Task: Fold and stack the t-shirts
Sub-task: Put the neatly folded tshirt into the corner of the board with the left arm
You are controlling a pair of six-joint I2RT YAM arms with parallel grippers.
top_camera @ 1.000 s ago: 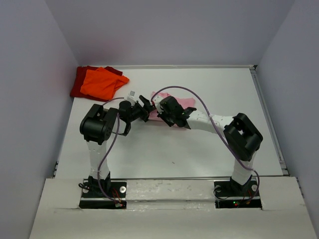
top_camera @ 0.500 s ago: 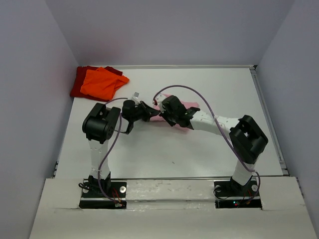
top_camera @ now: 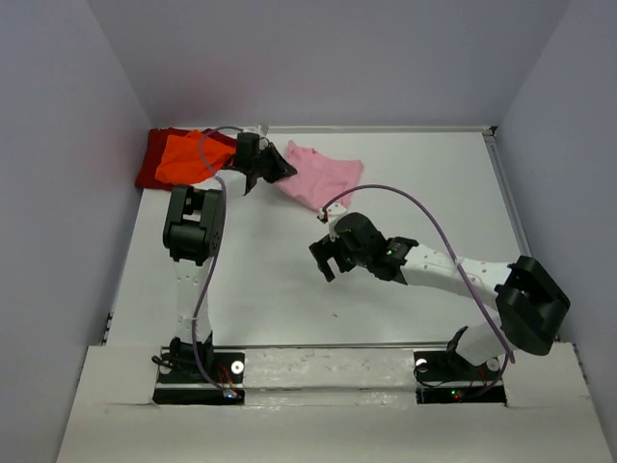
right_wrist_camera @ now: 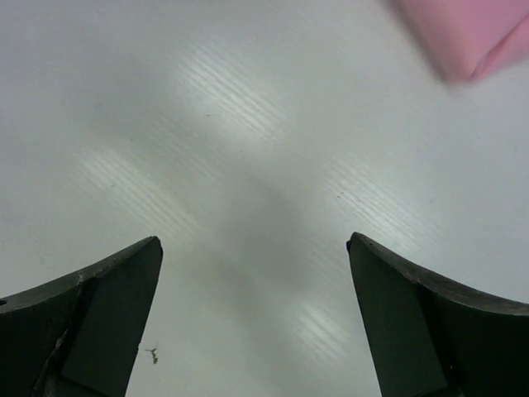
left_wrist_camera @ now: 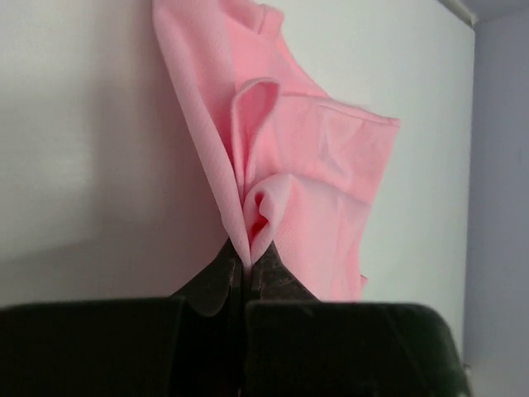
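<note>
My left gripper rises next, goes to the left in the top view, then lowers and releases over the orange t-shirt, since the stack lies there.
The light pink t-shirt lies folded at the back middle of the table. My left gripper is shut on the pink t-shirt's left edge, the cloth pinched up between its black fingers. Left of it, in the back left corner, the bright orange t-shirt rests on the dark red one. My right gripper hovers open over bare table in front of the pink t-shirt, nothing between its fingers. A corner of the pink t-shirt shows at the top right of the right wrist view.
Grey walls close in the table on the left, back and right. A raised rail runs along the right edge. A purple cable loops over the right arm. White table top lies between the two arms.
My left gripper shut on the pink t-shirt and dragged it back and left toward the orange one. My right gripper let go, opened wide and pulled back toward the front.
</note>
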